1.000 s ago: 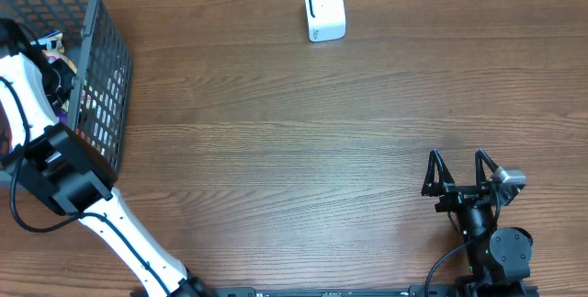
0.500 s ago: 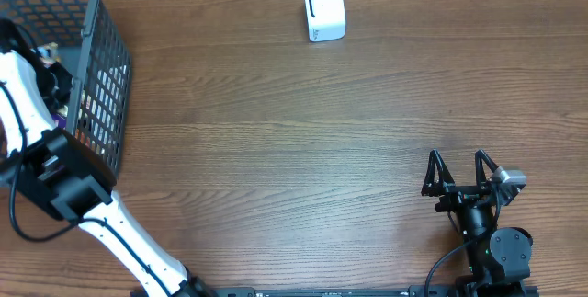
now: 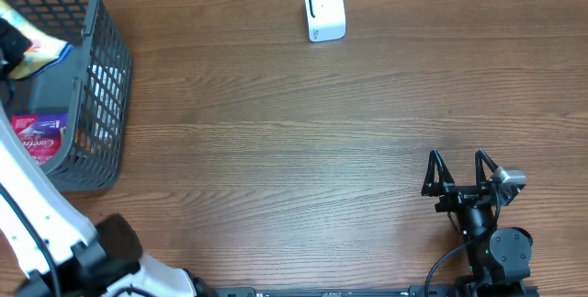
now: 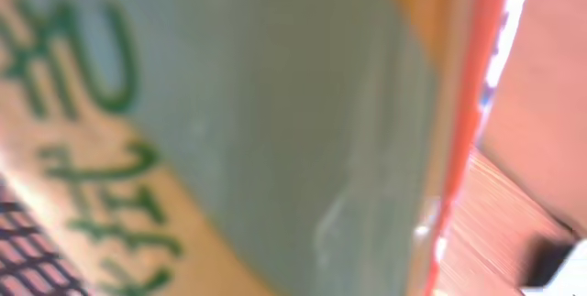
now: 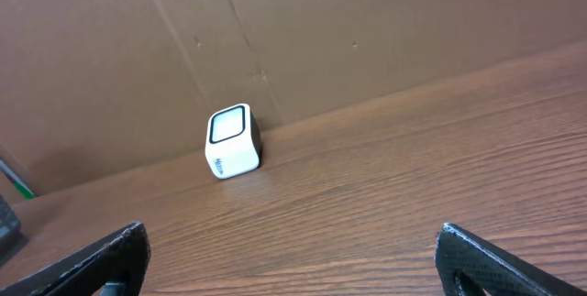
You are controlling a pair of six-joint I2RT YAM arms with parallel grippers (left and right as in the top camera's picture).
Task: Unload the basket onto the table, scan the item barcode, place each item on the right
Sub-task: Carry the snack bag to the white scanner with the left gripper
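I should carry the packet with my left gripper to the right in the overhead view, to bare tabletop before the scanner, and lower and release it there.
A yellow and blue snack packet hangs over the grey wire basket at the far left, and my left gripper is shut on it at the frame's edge. The left wrist view is filled by the packet, blurred grey-green and orange with green lettering, and it hides my fingers. The white barcode scanner stands at the table's back edge, also seen as a small scanner against the cardboard wall. My right gripper rests near the front right, open and empty.
A purple and red packet lies inside the basket. A brown cardboard wall runs along the back of the wooden table. My left arm's white links cross the front left corner.
My left arm has risen out of the basket, lifting the yellow and blue packet above its rim. The purple packet is now uncovered. The right arm has not moved.
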